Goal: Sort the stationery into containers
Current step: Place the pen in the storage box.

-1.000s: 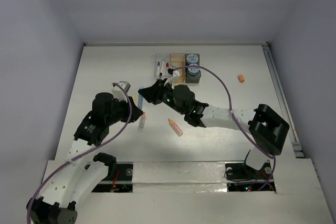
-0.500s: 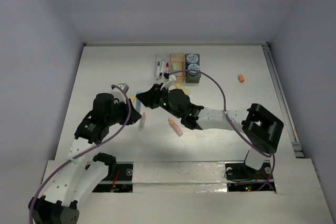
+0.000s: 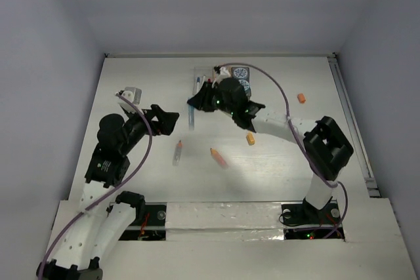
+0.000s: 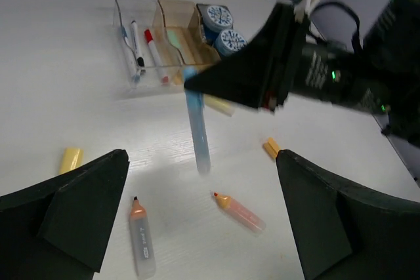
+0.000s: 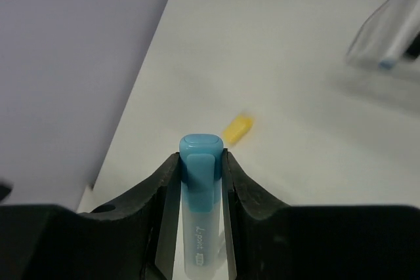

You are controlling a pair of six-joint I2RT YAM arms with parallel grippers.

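Observation:
The orange bin already has a green marker in it, so the right gripper needs to carry the blue-capped marker outward over that bin next, then lower it and let go.
My right gripper (image 3: 195, 105) is shut on a blue-capped marker (image 3: 191, 118) and holds it above the table, just left of the containers (image 3: 199, 83). In the right wrist view the blue marker (image 5: 200, 214) is clamped between both fingers of the right gripper (image 5: 200, 162). My left gripper (image 3: 169, 118) stands open with nothing in it, to the left of that marker. From the left wrist the clear bin (image 4: 125, 37) holds thin pens, the orange bin (image 4: 176, 31) sits beside it, and blue-white rolls (image 4: 221, 24) fill the far bin.
A grey marker with an orange cap (image 3: 178, 153) and a pink-orange marker (image 3: 219, 158) lie on the table near the front. A small orange piece (image 3: 250, 138) lies under the right arm, another (image 3: 300, 98) far right. A yellow bit (image 4: 70, 159) lies near the left finger.
My left gripper has opened and pulled back to the left and away. The right arm has swung up towards the containers, carrying the blue marker.

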